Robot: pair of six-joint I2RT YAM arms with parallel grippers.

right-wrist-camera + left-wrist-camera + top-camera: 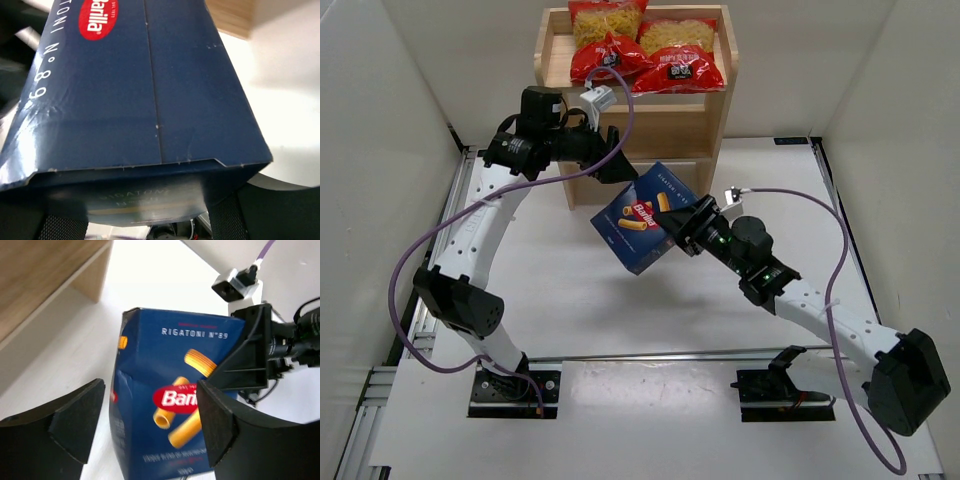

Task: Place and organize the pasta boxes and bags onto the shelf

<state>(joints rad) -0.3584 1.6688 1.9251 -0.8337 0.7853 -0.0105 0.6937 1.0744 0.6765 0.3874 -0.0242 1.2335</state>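
Next, my right gripper carries the navy-blue box (645,220) outward into the bare shelf level below the red bags and releases it there, since the bags fill the top level.
The navy-blue pasta box (645,220) with a red logo and pictured pasta tubes is held tilted above the table in front of the wooden shelf (660,125). My right gripper (688,228) is shut on the box's right end; the box (135,90) fills the right wrist view. My left gripper (612,160) is open just above and left of the box, not touching it; its fingers (220,415) frame the box (170,405) in the left wrist view. Two red pasta bags (608,40) (677,55) lie side by side on the shelf's top tier.
White walls enclose the table on the left, right and back. The shelf's lower tiers face the table behind the box. A metal rail (430,290) runs along the table's left edge. Purple cables trail from both arms.
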